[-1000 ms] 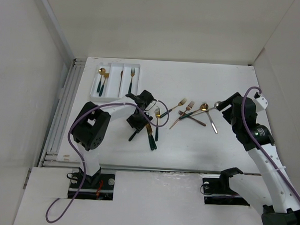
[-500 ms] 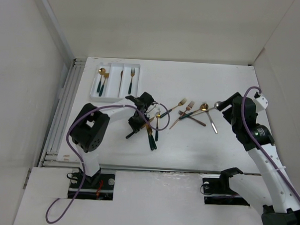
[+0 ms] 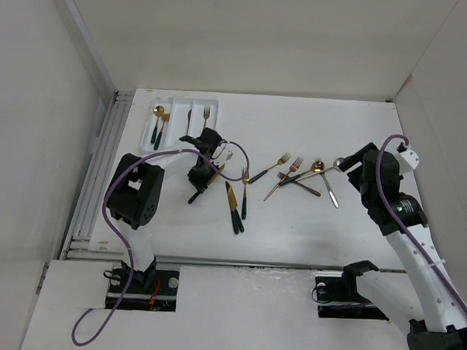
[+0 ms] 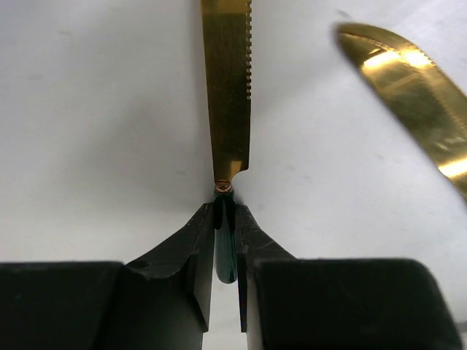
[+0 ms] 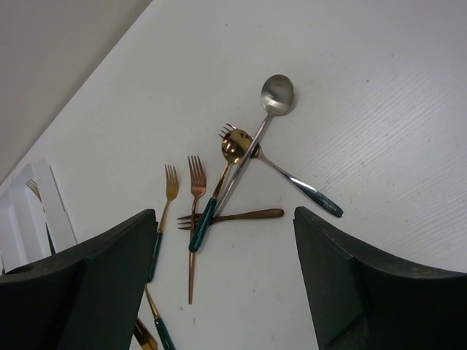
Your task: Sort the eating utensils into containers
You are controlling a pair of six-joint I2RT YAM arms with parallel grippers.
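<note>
The left gripper lifts outward over the rim of the tray's middle section (image 3: 180, 121) next, lowers this knife in and releases it, as that section already holds a knife.
My left gripper (image 4: 226, 208) is shut on the dark green handle of a gold knife (image 4: 228, 95), whose serrated blade points away from it. From above, the left gripper (image 3: 198, 180) hangs just in front of the white three-compartment tray (image 3: 147, 137). The tray holds gold spoons (image 3: 157, 117) on the left, and a knife and a fork (image 3: 206, 118) further right. My right gripper (image 5: 225, 213) is open above a crossed cluster of forks and spoons (image 3: 297, 175). The cluster includes a silver spoon (image 5: 279, 93) and a copper fork (image 5: 233, 216).
A second gold blade (image 4: 416, 95) lies on the table to the right of the held knife. A green-handled knife (image 3: 232, 207) and a fork (image 3: 244, 195) lie mid-table. White walls enclose the table, with a railed edge (image 3: 102, 161) along the left.
The left gripper closed on the knife's handle and carried it back and left, away from the other utensils and towards the tray. The right arm has not moved.
</note>
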